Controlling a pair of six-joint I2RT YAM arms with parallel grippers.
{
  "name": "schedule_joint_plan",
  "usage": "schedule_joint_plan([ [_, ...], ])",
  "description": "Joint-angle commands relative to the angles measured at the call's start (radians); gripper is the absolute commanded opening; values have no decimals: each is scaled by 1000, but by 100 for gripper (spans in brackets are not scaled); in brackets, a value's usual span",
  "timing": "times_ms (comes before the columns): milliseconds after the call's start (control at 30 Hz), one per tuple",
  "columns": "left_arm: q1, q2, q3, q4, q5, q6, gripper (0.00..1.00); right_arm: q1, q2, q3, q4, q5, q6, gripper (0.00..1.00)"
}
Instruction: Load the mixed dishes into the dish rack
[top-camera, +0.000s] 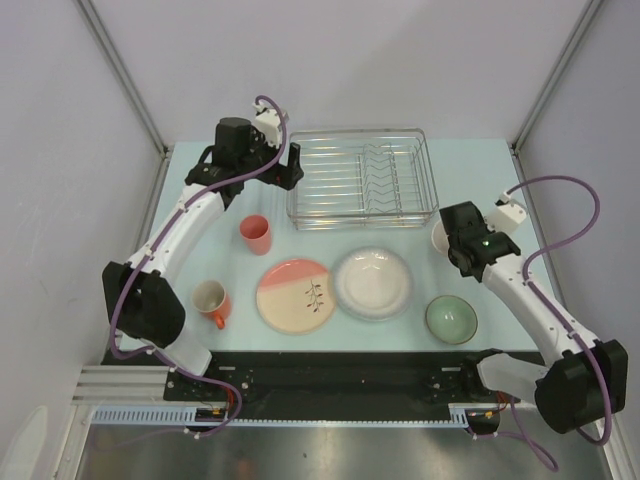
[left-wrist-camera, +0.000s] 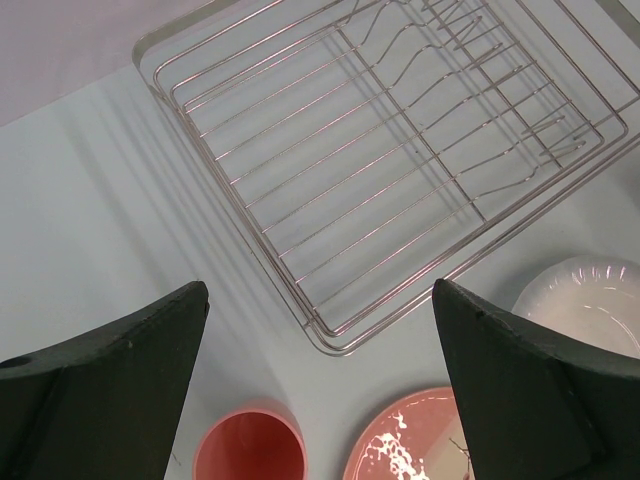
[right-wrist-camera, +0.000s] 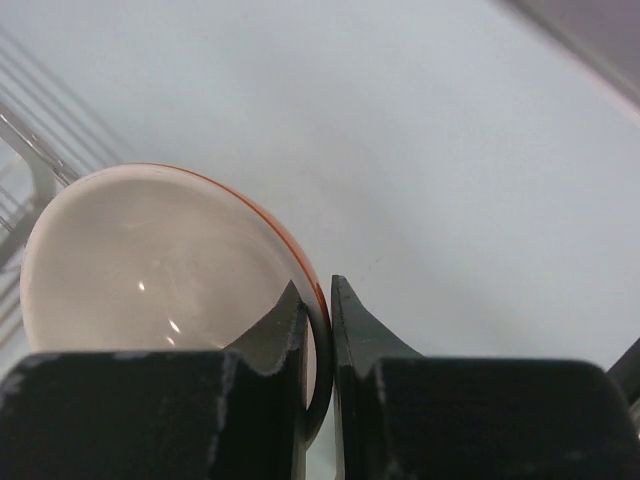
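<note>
The rack's pronged end lies outward of my gripper, left in the top view, so next my right gripper will lift over it, lower and release the bowl.
The silvery wire dish rack stands at the back centre with nothing in it. My left gripper hangs open over the rack's near-left corner, above the salmon-pink tumbler, touching nothing. My right gripper is shut on the rim of the small cream bowl, one finger inside and one outside. That bowl sits right of the rack. In front lie the pink-and-cream plate, the white plate, the green bowl, the orange mug and the tumbler.
Grey walls with metal posts close in the table on the left, back and right. The arm bases and a black rail run along the near edge. The pink-and-cream plate and white plate lie close to the rack's front.
</note>
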Motion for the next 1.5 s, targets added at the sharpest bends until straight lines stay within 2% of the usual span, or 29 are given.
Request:
schedule_joint_plan([
  [0, 7, -18, 2, 24, 20, -16, 100, 24, -37, 131, -59, 249, -46, 0],
  [133, 9, -4, 15, 12, 31, -24, 100, 71, 4, 226, 123, 362, -255, 0],
  [200, 12, 12, 27, -2, 40, -27, 100, 93, 52, 261, 234, 396, -443, 0],
  [233, 13, 17, 41, -8, 49, -30, 100, 110, 90, 304, 357, 413, -512, 0],
  [267, 15, 25, 47, -11, 57, -33, 100, 136, 169, 332, 415, 462, -577, 0],
  [300, 20, 37, 50, -14, 71, -34, 100, 153, 220, 358, 475, 491, -738, 0],
  [367, 26, 51, 62, -23, 86, -47, 100, 196, 358, 400, 826, 580, -998, 0],
  [400, 35, 58, 68, -31, 98, -51, 100, 204, 406, 403, 986, 594, -1291, 0],
  [433, 39, 75, 81, -37, 103, -54, 99, 210, 456, 430, 1297, 613, -1459, 0],
  [467, 44, 81, 87, -49, 106, -62, 99, 214, 577, 459, 1439, 621, -1602, 0],
  [500, 55, 86, 93, -54, 117, -63, 100, 219, 633, 491, 1645, 624, -1851, 0],
  [600, 81, 88, 90, -56, 141, -62, 100, 222, 824, 646, 1771, 630, -2068, 0],
  [833, 127, 75, 76, -51, 180, -62, 100, 219, 1020, 873, 1742, 605, -2136, 0],
  [900, 135, 65, 62, -43, 186, -62, 100, 213, 1043, 922, 1671, 605, -2110, 0],
  [967, 144, 54, 55, -42, 195, -63, 100, 201, 1067, 961, 1568, 607, -1988, 0],
  [1000, 147, 49, 47, -39, 197, -63, 100, 201, 1072, 996, 1422, 601, -1932, 0],
  [1033, 150, 45, 42, -39, 198, -63, 100, 197, 1081, 1015, 1344, 595, -1876, 0],
  [1067, 153, 42, 39, -34, 200, -63, 99, 197, 1090, 1031, 1264, 587, -1740, 0],
  [1100, 155, 33, 32, -31, 200, -86, 100, 194, 1100, 1057, 1095, 575, -1675, 0],
  [1200, 159, 16, 18, -28, 206, -90, 100, 185, 1146, 1140, 858, 543, -1486, 0],
  [1467, 161, -12, -7, -17, 204, -80, 100, 156, 1195, 1163, 655, 490, -1314, 0],
])
